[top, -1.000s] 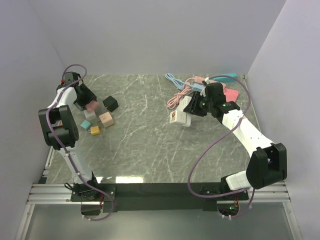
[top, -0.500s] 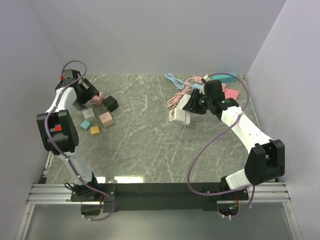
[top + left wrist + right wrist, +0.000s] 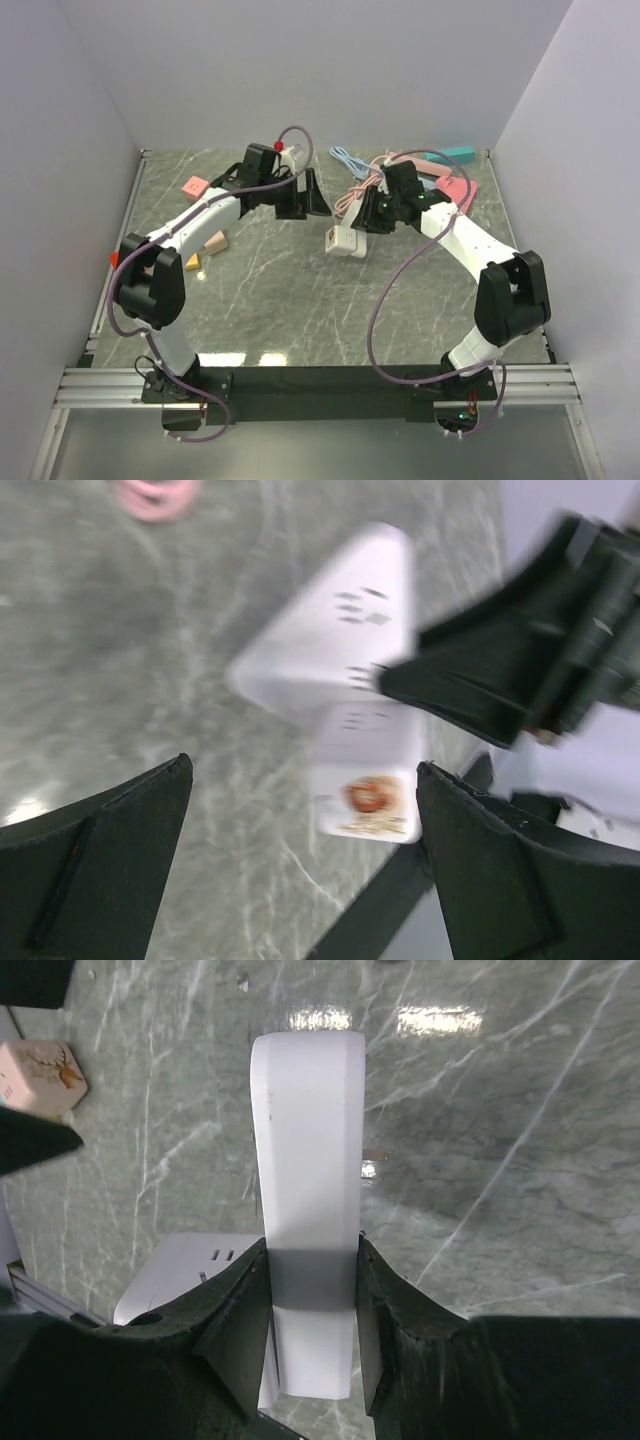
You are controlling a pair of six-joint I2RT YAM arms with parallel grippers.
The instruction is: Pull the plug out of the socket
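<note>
My right gripper moves across and down next to release the block beside the pink piece (image 3: 464,196), since that lies below it, to its right in the top view.
A white socket block (image 3: 368,212) hangs just above the table's middle, with my right gripper (image 3: 378,207) shut on it. In the right wrist view the block (image 3: 308,1160) stands edge-on between the two fingers of that gripper (image 3: 310,1250). A white cube plug (image 3: 344,241) with an orange label sits on the block's near end. My left gripper (image 3: 312,197) is wide open just left of the block. In the blurred left wrist view the plug (image 3: 365,785) lies between the spread fingers of the left gripper (image 3: 305,770), nearer the right one, with the socket block (image 3: 335,630) beyond it.
Pink and blue cables (image 3: 352,188) lie tangled at the back, beside a teal piece (image 3: 457,153) and a pink one (image 3: 457,190). Small plug cubes lie at the left: pink (image 3: 194,185), pale pink (image 3: 215,241), yellow (image 3: 190,262). Walls close in on three sides.
My left arm has swung from the cubes at the far left to the middle and its gripper has opened. The right gripper has carried the socket slightly left.
</note>
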